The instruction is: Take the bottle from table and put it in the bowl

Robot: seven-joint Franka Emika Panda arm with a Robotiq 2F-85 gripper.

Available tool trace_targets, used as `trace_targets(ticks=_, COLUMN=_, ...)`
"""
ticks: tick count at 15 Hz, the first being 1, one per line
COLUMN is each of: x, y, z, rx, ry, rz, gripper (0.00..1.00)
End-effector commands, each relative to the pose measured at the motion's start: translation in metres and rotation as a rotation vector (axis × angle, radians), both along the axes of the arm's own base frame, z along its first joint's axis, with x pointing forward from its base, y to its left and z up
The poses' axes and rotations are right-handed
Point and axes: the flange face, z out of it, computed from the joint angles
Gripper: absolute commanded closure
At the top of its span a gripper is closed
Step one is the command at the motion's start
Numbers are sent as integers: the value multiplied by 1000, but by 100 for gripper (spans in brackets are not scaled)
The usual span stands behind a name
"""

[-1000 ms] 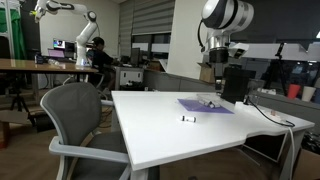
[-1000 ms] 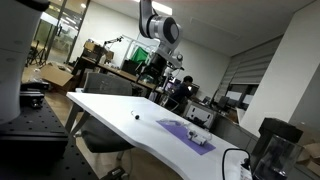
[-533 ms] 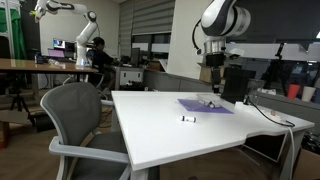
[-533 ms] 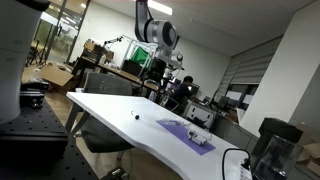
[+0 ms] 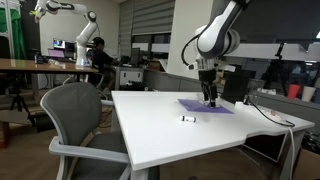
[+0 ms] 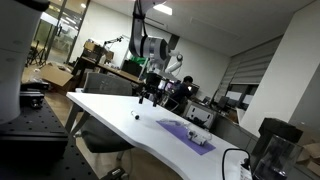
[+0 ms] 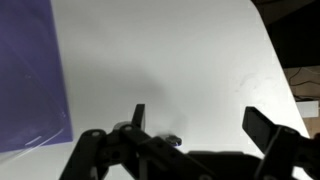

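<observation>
My open gripper should next move away from the mat and down around the bottle's body, as the bottle lies on the tabletop away from the mat.
The bottle (image 5: 187,119) is a tiny whitish thing lying on the white table (image 5: 160,125), in front of the purple mat (image 5: 205,107). It also shows as a dark speck in an exterior view (image 6: 137,115). In the wrist view its darker end (image 7: 175,141) peeks out from behind the gripper body. My gripper (image 5: 210,98) is open and empty. It hangs low over the table near the mat's near edge, above and apart from the bottle. Both fingers show spread in the wrist view (image 7: 200,125). The container is a small pale shape on the mat (image 6: 195,133); in the exterior view with the chair my gripper hides it.
A tall black box (image 5: 235,85) stands behind the mat. A grey office chair (image 5: 75,115) stands at the table's side. Cables run along the table's far edge (image 5: 275,118). A black jug-like object (image 6: 272,150) stands at one table end.
The arm has swung down from high above the table; the gripper now hangs low over the table between the mat and the bottle. The bottle has not moved.
</observation>
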Motion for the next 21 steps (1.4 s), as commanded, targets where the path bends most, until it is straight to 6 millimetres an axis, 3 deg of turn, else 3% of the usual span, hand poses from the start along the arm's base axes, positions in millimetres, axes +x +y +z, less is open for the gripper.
trace_targets(ticks=1, x=16, y=14, z=-25, rx=-20, ry=17, rz=87, gripper=0)
trace_targets(ticks=6, x=25, y=34, z=-59, rx=-21, ry=18, rz=115, gripper=0)
trace_targets(ticks=12, x=34, y=59, z=-86, rx=23, ry=-15, rz=151, gripper=0)
trace_targets(ticks=13, x=35, y=62, z=-88, rx=33, ry=-24, rz=156, gripper=25)
trace_targets(ticks=15, x=38, y=68, z=-93, rx=48, ry=-38, rz=166, gripper=32)
trace_targets(ticks=21, x=45, y=74, z=-90, rx=56, ry=-68, rz=173, gripper=75)
